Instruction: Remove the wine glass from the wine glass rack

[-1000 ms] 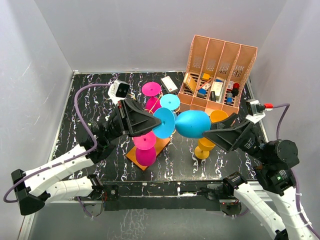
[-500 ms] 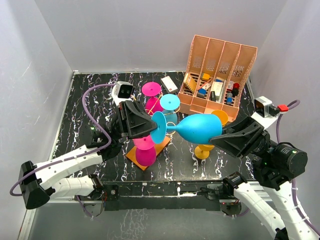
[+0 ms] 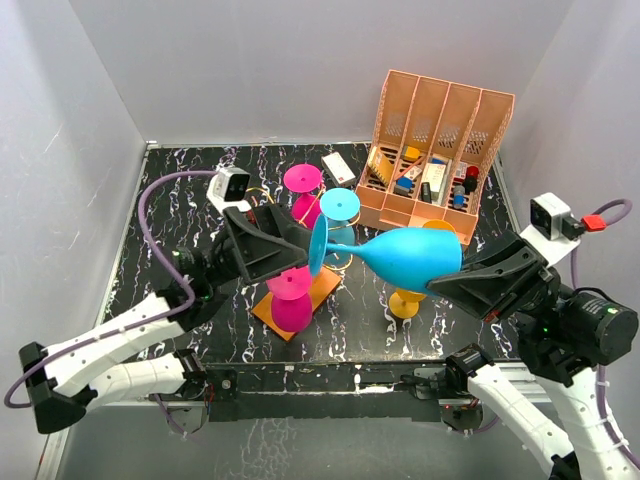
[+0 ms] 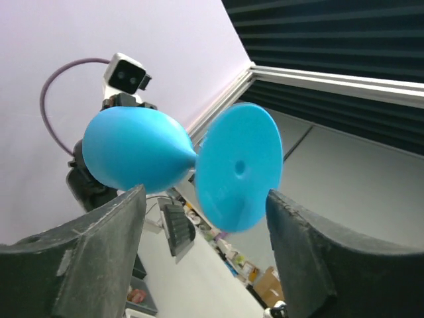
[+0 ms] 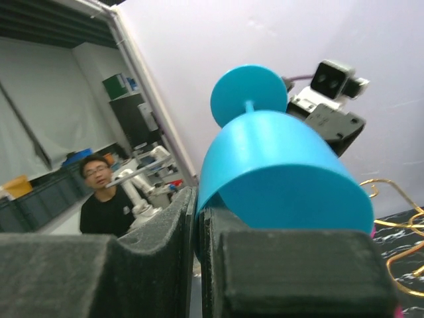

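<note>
The blue glass hangs sideways, so next my right gripper turns until the foot (image 3: 318, 245) points down, lowers it to the tabletop beside the orange glass, then releases it.
A blue wine glass (image 3: 410, 258) hangs sideways in the air, its foot (image 3: 318, 245) pointing left. My right gripper (image 3: 437, 284) is shut on the rim of its bowl; in the right wrist view the jaws (image 5: 199, 205) pinch the thin blue wall (image 5: 278, 172). My left gripper (image 3: 303, 250) stands open beside the foot. Its dark fingers (image 4: 99, 258) flank the blue foot disc (image 4: 235, 165) without touching it. The wine glass rack (image 3: 322, 288) with its orange base lies below, between the arms.
Pink glasses (image 3: 291, 310) and a second blue glass (image 3: 340, 204) sit on the rack. An orange glass (image 3: 406, 300) stands on the table under the held one. A salmon slotted organiser (image 3: 440, 130) fills the back right, with a white card (image 3: 338, 167) beside it.
My left gripper opened and let go of the glass's foot. My right gripper closed on the bowl's rim and carried the glass to the right.
</note>
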You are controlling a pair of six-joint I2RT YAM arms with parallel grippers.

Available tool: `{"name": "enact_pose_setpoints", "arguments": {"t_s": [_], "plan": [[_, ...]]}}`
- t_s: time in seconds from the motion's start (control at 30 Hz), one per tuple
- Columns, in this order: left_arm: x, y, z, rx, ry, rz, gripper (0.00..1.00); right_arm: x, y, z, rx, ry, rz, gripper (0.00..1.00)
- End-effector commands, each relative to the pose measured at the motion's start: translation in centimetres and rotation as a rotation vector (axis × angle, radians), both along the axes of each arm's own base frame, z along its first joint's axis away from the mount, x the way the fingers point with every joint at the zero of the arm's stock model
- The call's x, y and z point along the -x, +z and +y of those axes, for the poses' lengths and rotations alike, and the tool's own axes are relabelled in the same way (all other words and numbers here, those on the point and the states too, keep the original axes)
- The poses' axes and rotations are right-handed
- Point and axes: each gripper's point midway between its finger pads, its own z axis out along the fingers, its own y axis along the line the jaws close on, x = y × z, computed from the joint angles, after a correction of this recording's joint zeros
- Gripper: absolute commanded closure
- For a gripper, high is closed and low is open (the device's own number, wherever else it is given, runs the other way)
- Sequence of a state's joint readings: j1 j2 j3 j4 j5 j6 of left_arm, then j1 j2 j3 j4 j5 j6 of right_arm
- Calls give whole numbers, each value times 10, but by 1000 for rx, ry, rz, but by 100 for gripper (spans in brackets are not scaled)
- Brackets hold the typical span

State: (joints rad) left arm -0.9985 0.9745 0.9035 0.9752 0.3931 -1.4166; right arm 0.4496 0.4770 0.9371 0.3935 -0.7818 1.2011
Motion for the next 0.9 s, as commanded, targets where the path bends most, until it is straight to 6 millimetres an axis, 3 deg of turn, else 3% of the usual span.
{"name": "enact_pose_setpoints", "arguments": {"t_s": [0.0,0.13,0.23,0.47,0.87], "plan": [[-4,0,16,-54,169,-67,21,-10,20,-14,-8,-199,-18,92],[-8,-7,19,-112,234,-81,10,-43,17,-39,-2,-474,98,92],[-10,-9,23,-140,273,-87,7,-69,1,-66,-1,-687,212,92],[-14,-7,28,-218,352,-145,5,-117,-74,-120,201,-1089,519,92],[-19,-5,43,-295,461,-187,4,-144,-133,-96,644,-1048,576,92]]}}
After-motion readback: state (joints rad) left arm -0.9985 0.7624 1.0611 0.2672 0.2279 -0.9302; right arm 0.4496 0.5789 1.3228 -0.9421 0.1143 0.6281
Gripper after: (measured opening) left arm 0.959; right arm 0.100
